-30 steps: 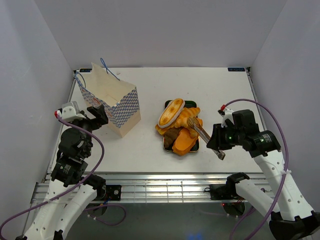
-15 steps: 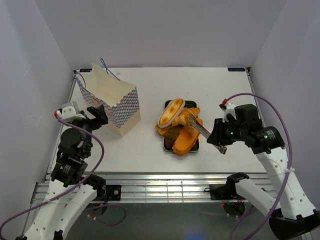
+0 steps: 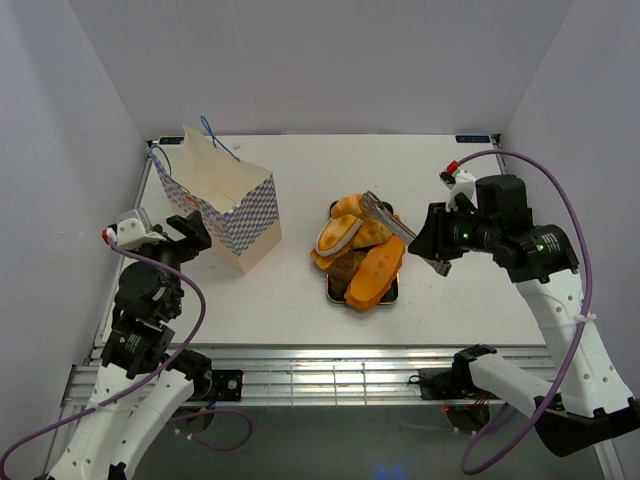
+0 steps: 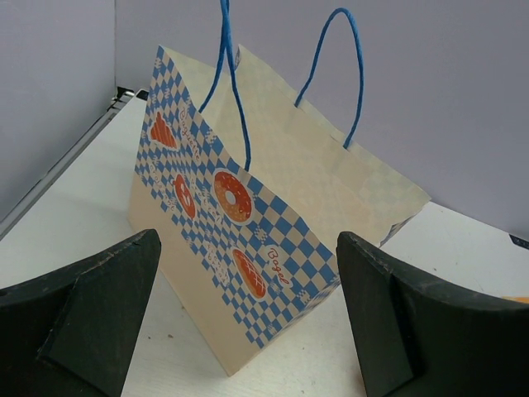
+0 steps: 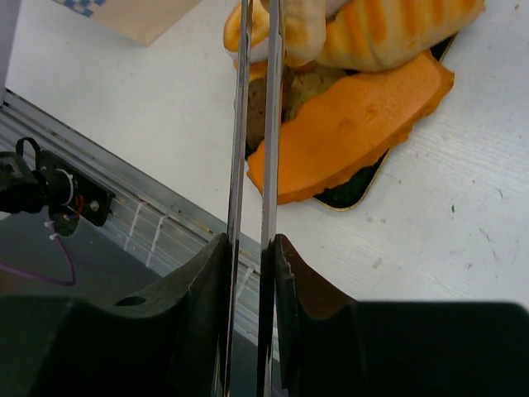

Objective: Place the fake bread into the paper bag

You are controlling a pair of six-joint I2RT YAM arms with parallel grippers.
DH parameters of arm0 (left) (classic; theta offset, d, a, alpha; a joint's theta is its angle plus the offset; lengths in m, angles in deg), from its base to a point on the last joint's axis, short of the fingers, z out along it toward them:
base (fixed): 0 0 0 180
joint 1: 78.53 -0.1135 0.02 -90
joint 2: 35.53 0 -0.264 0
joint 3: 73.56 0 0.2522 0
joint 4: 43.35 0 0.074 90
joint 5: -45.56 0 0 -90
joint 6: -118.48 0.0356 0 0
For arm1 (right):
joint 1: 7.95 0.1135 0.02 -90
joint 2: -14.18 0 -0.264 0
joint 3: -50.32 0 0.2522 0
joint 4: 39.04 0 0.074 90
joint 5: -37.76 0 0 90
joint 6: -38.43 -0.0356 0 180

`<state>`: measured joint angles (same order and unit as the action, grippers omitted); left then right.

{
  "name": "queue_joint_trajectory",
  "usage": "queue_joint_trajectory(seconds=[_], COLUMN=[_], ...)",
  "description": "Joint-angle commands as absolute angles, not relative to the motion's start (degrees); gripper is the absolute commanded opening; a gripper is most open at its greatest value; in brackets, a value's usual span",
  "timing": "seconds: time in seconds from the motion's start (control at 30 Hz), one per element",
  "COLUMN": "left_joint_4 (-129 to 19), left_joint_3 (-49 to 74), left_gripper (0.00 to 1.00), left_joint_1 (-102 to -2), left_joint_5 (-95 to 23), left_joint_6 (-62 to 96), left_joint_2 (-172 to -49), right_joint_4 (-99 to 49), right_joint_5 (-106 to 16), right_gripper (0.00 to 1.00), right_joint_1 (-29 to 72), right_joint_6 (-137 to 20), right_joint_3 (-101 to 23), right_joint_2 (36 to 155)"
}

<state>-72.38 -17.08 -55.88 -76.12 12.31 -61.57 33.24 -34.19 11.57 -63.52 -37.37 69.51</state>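
Note:
The robot should lift its right gripper off the heap next and move it over the paper bag's open top to loosen the tongs (image 3: 392,222).
The fake bread (image 3: 362,255) is heaped on a black tray (image 3: 396,288) at mid-table: an orange flat slice (image 5: 347,132), a striped golden loaf (image 5: 397,29) and an oval cream-edged bun (image 3: 335,236). My right gripper (image 3: 434,256) (image 5: 250,248) is shut on silver tongs (image 3: 392,222) (image 5: 269,124). The tongs' blades are squeezed near together and reach up over the heap, pinching a pale golden piece (image 5: 302,33) at its top. The paper bag (image 3: 225,205) (image 4: 248,215) stands open-topped at the left. My left gripper (image 3: 190,236) (image 4: 248,322) is open and faces the bag's checked side without touching it.
The aluminium rail (image 3: 320,365) runs along the near table edge, seen under the tongs in the right wrist view. White walls close in the left, back and right. The bag's blue string handles (image 4: 235,91) stick up above its rim.
My right arm has risen and swung toward the back, carrying the tongs up over the heap. The blades have closed further. The breads shifted, and the oval bun slid lower left.

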Motion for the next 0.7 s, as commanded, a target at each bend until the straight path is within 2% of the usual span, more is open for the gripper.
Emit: queue_joint_trajectory(seconds=[0.0,0.2,0.43,0.67], left_joint_4=[-71.70,-71.44,-71.00,-70.82], left_joint_3=[-17.87,-18.40,-19.02,-19.28], left_gripper=[0.98,0.98,0.98,0.98], left_joint_1=[-55.59,-55.59,-55.59,-55.50], left_joint_5=[-79.32,-81.44,-82.23,-83.11], left_joint_6=[11.69,11.60,11.60,11.78], left_joint_2=[-61.10,-61.28,-62.16,-62.68], right_joint_4=[26.24,19.64,13.13,12.95], right_joint_5=[-29.58,-24.38,-28.32,-31.84], right_gripper=[0.08,0.08,0.08,0.08], right_joint_1=[11.82,13.92,22.88,31.76], right_joint_6=[-63.44,-64.41,-65.20,-65.11], right_joint_3=[-44.10,-48.77,-56.24,-69.69], right_joint_2=[71.04,75.61,84.04,93.27])
